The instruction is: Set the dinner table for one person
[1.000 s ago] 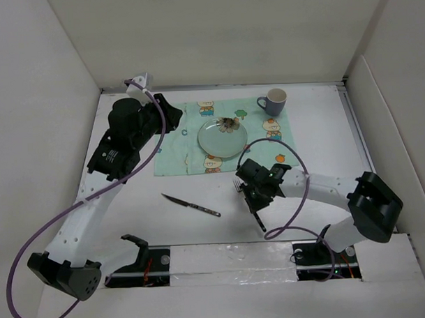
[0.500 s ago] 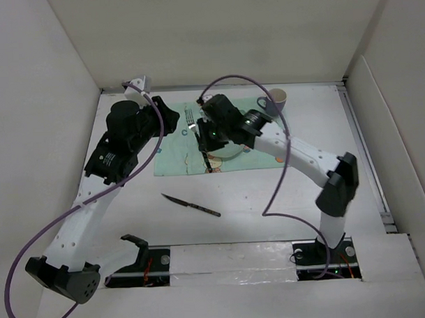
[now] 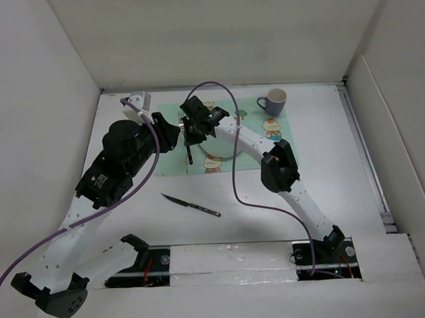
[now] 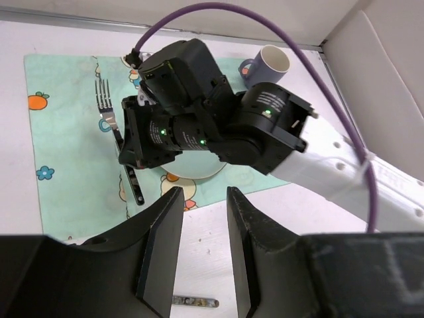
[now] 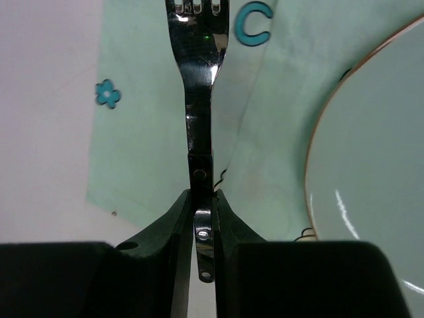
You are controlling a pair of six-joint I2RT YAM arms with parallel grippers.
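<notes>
I should next move my right gripper down to lay the fork [image 5: 199, 99] on the free part of the green placemat beside the plate and let go of the fork's black handle.
My right gripper [image 3: 190, 134] is shut on the black handle of a silver fork [image 5: 199, 99], tines pointing away. It holds the fork over the left part of the mint-green placemat [image 3: 172, 153], just left of the pale plate [image 3: 226, 146]. In the right wrist view the plate [image 5: 371, 165] lies to the right of the fork, and I cannot tell whether the fork touches the cloth. My left gripper [image 4: 203, 193] is open and empty, above the white dinner table [image 3: 324, 169] near the placemat's front edge, looking at the fork [image 4: 106, 122] and the right gripper [image 4: 142, 142].
A white-and-blue mug [image 3: 272, 100] stands at the placemat's far right corner. A black-handled knife [image 3: 191, 205] lies on the table in front of the placemat. White walls enclose the table on the left, back and right.
My right arm has swung the fork from the table's near middle out over the plate to the left part of the placemat. My left arm has drawn back slightly.
</notes>
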